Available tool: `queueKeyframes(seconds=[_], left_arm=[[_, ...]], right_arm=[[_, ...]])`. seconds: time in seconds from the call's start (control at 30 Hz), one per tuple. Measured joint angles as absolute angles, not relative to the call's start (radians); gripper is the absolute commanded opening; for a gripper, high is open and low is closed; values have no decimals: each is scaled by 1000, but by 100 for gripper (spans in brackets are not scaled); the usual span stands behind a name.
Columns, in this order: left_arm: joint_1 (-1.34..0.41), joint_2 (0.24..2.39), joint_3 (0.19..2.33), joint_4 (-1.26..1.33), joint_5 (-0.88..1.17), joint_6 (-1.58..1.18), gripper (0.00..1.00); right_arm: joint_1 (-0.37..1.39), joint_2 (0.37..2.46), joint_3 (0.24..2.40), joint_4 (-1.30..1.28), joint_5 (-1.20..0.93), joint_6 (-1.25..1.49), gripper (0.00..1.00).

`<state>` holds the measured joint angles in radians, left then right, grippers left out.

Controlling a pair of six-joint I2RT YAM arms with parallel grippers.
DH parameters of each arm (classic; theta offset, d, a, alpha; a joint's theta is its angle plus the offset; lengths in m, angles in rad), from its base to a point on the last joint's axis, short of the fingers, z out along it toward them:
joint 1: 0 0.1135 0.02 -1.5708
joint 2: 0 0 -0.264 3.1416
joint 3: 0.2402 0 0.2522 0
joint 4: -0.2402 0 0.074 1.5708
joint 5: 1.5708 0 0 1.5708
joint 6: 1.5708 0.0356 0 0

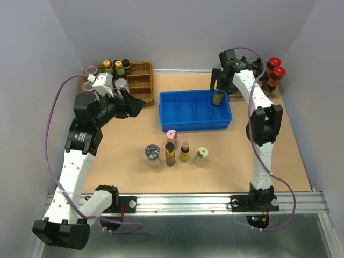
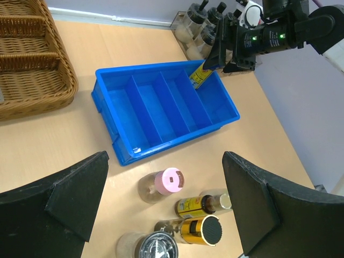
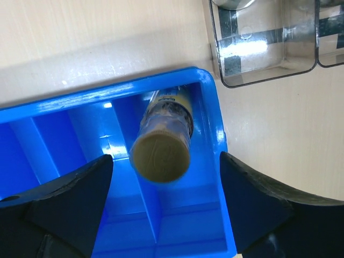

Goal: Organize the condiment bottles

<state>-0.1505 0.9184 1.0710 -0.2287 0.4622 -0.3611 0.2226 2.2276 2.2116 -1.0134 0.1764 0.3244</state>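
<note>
My right gripper moves back past the bin's near side, then down over the jar's pale-green lid point(image 1: 202, 152) next, since that jar still stands outside the bin.
A blue divided bin point(image 1: 183, 121) sits mid-table. A yellow-labelled bottle point(image 3: 161, 142) with a tan cap stands upright in its rightmost compartment; it also shows in the top view point(image 1: 217, 99). My right gripper point(image 3: 165, 157) is open just above it, a finger on each side, not touching. In front of the bin stand a pink-lidded jar point(image 1: 172, 135), a silver-lidded jar point(image 1: 153, 155), a dark-capped brown bottle point(image 1: 170, 153), a small yellow bottle point(image 1: 185, 151) and a pale-green-lidded jar point(image 1: 201, 157). My left gripper point(image 2: 164, 156) is open and empty, high up between the wicker basket and the bin.
A wicker basket point(image 1: 141, 80) at the back left holds several bottles. Red-capped bottles point(image 1: 275, 72) and a clear tray point(image 3: 263, 54) with cruets point(image 2: 204, 21) stand at the back right, close to the bin's right end.
</note>
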Motion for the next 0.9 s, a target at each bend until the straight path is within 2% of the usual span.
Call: queueKeyframes(seconds=[0.17,0.3,0.43,0.53,0.7,0.9], left_arm=[[-150,918,1071,-229,460,-365,99],[-150,912,1071,-228,452,-370,99],[-151,907,1066,-215,448,-379,99],[-151,908,1059,-205,448,-387,99],[-151,919,1055,-185,450,-402,99],[-151,910,1037,-162,450,-411,99]], right_arm=[[223,2111,2141,-1006,164,321,88],[231,1787,1864,-987,97,303,88],[265,1534,1686,-992,35,302,89],[390,1375,1528,-981,-2,311,89],[619,1322,1326,-952,-43,342,89],[685,1281,1150,-897,-6,389,89]])
